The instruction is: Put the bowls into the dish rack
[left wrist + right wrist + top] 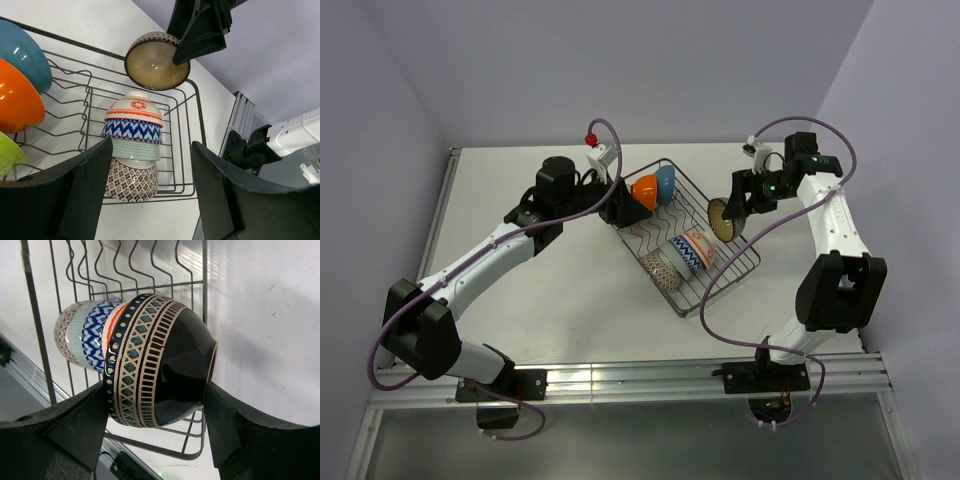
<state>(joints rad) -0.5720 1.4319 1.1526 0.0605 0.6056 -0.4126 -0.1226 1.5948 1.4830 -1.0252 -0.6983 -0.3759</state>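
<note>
The dark brown bowl's opening faces the row, so the robot's right gripper should next go down toward the left in the top view, onto the red-orange patterned bowl (703, 244) (110, 324), and let go.
My right gripper (732, 208) is shut on a dark brown patterned bowl (725, 219), holding it on edge above the right rim of the dish rack (721, 288); the right wrist view shows its fingers either side of the bowl (160, 360). In the rack, an orange bowl (644, 190) and a blue bowl (666, 182) stand at the far end. A lime green bowl (7, 155) shows beside them in the left wrist view. A red-orange patterned bowl (135, 109), a white-blue zigzag bowl (132, 131) and two more patterned bowls nest on their sides near the front. My left gripper (628, 212) is open and empty at the rack's far left.
The rack sits diagonally on the white table (560, 300). Walls close the left, back and right sides. An aluminium rail (640, 378) runs along the near edge. Purple cables loop off both arms.
</note>
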